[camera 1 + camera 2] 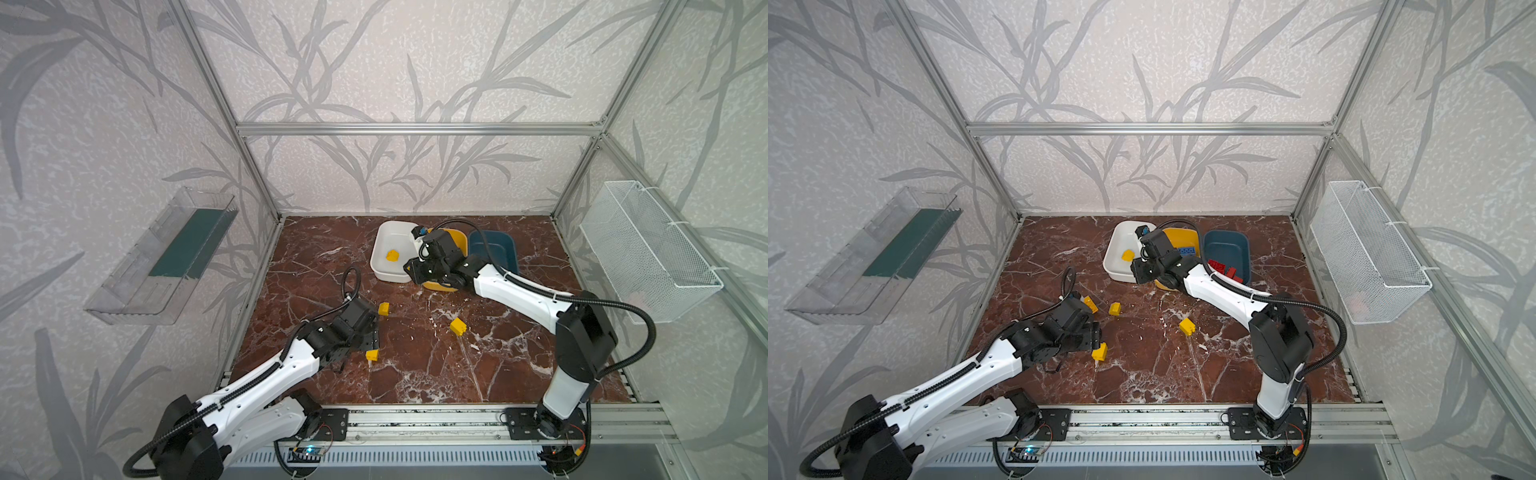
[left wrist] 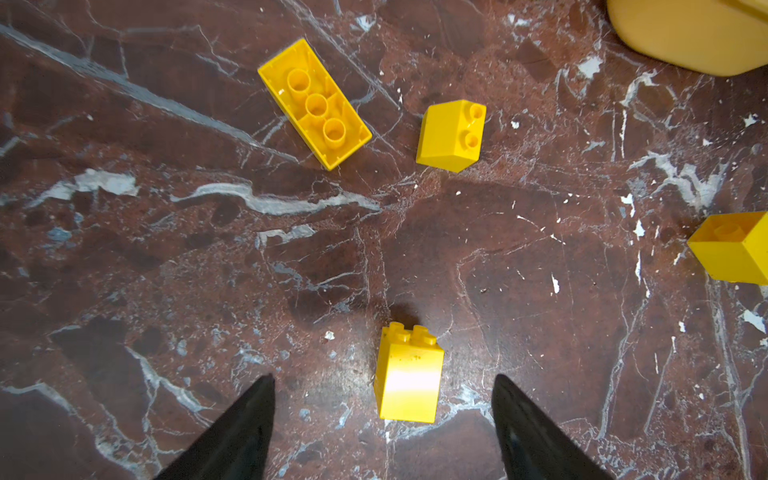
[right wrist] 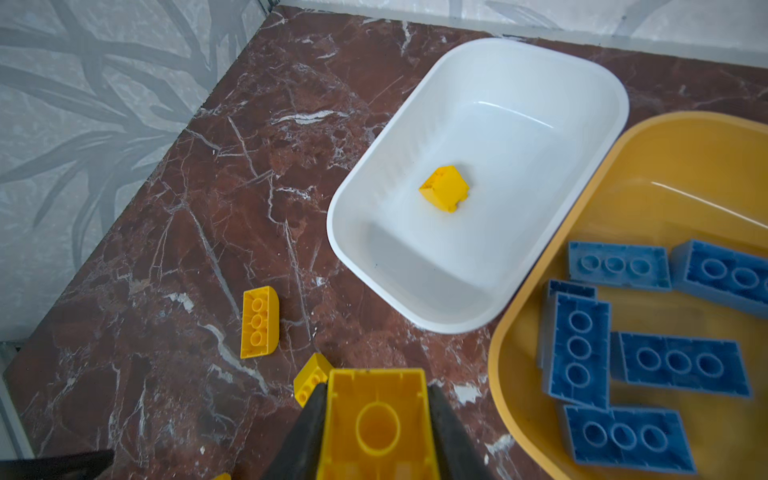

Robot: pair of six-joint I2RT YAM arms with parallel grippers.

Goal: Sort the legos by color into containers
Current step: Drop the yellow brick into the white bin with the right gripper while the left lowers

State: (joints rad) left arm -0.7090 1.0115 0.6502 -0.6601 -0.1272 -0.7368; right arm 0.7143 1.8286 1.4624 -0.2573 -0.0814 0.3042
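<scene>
My left gripper lowers around the sides of the small yellow brick [image 1: 1100,352] [image 2: 409,374] next and closes on it, since it stands clear of the others between my open fingers.
My right gripper [image 3: 376,386] is shut on a yellow lego [image 3: 376,428], held just in front of the white tub [image 3: 353,249] and beside the yellow tub [image 3: 519,332]. One yellow brick [image 3: 444,189] lies in the white tub, and several blue bricks [image 3: 577,349] lie in the yellow tub. Red bricks [image 1: 1223,268] rest in the teal tub [image 1: 1225,245]. My left gripper [image 2: 384,376] stands open low over a small yellow brick [image 2: 409,376] that lies between its fingers. Beyond it are a long yellow brick [image 2: 314,104] and two chunky ones [image 2: 451,135] [image 2: 731,247].
A clear wall tray [image 1: 162,257] hangs on the left wall and a white wire basket [image 1: 648,253] on the right wall. Aluminium frame posts ring the marble table [image 1: 415,374]. A metal rail [image 1: 415,419] runs along the front edge.
</scene>
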